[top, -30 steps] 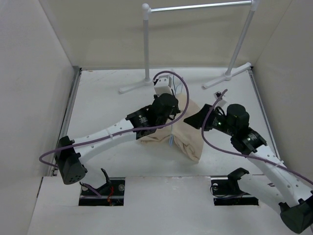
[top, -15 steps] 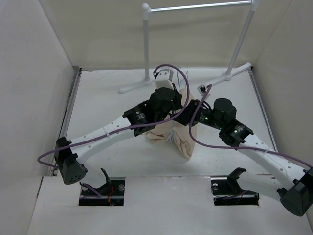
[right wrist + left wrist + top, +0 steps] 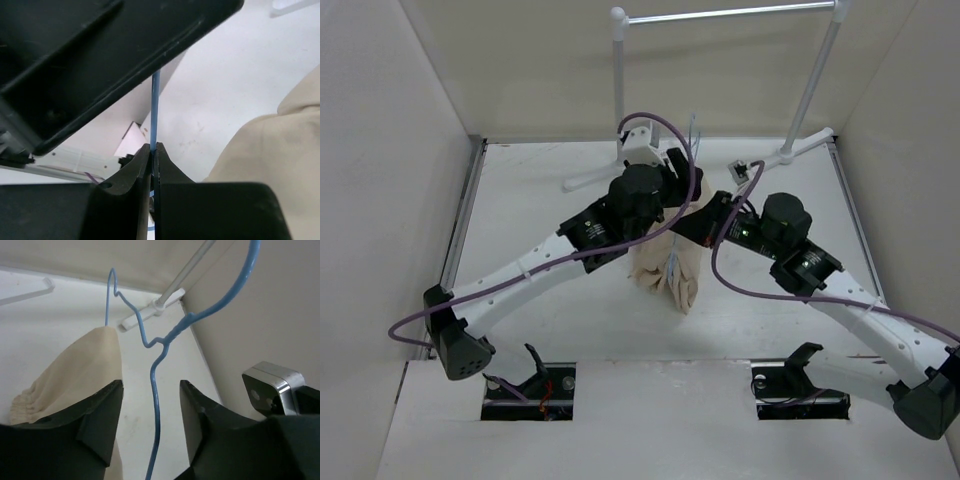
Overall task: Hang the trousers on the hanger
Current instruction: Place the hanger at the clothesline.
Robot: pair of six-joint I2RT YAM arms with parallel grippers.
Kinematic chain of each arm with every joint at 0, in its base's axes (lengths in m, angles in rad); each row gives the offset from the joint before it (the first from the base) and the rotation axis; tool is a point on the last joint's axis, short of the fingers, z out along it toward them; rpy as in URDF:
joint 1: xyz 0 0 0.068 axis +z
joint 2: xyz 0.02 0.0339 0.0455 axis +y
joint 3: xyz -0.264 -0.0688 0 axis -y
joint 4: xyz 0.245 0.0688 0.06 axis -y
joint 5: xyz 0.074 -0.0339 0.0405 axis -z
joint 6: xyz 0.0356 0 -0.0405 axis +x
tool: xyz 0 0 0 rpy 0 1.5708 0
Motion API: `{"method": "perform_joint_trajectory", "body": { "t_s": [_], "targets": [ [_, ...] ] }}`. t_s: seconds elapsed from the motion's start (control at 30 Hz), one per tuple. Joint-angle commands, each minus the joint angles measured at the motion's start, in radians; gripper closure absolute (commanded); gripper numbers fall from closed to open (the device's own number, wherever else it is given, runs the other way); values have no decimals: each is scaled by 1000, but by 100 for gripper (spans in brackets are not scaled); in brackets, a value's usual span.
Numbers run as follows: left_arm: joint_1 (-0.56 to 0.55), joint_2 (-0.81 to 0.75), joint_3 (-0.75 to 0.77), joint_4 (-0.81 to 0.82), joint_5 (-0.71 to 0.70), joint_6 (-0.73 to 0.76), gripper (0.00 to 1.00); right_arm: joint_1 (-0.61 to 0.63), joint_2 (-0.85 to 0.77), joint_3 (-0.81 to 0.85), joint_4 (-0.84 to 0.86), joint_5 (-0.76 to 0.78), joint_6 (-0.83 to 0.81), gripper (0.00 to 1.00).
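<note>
The rack's top bar (image 3: 765, 9) is still empty. My right gripper needs to carry the hanger (image 3: 694, 135) outward and up, hook it over that bar and let go of the wire.
The beige trousers (image 3: 672, 272) hang in a bunched fold from the thin blue wire hanger (image 3: 694, 135), above the table's middle. My left gripper (image 3: 680, 172) is open. In the left wrist view the hanger wire (image 3: 156, 390) runs between my left gripper's (image 3: 150, 386) spread jaws, apart from both, with the trousers (image 3: 85, 365) draped to the left. My right gripper (image 3: 700, 222) meets the hanger from the right. In the right wrist view my right gripper (image 3: 154, 149) is shut on the hanger wire (image 3: 155, 100), and the trousers (image 3: 270, 150) fill the right side.
A white tubular rack (image 3: 720, 15) with two posts stands at the back, its feet (image 3: 595, 177) on the table. White walls close in the left, right and rear. The arms' bases sit at the near edge.
My left gripper has opened off the hanger wire. My right gripper swung left and shut on the wire. The trousers rose and gathered into a narrower hanging bundle.
</note>
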Motion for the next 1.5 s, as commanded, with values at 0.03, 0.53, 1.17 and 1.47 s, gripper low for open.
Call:
{"method": "perform_joint_trajectory", "body": {
  "t_s": [0.03,0.53,1.17,1.47],
  "targets": [
    [34,-91,46,119,1,7,28,-30,-29,156,104,-22,-4,98],
    [211,-386,-159,18,-183,10,0,-332,357,630,34,-147,-62,99],
    [462,-269,-601,-170,150,-211,0,-556,853,1158,-157,-171,-56,99],
    [495,-174,-557,-197,199,-238,0,-586,876,1100,-163,-139,-47,88]
  ]
}}
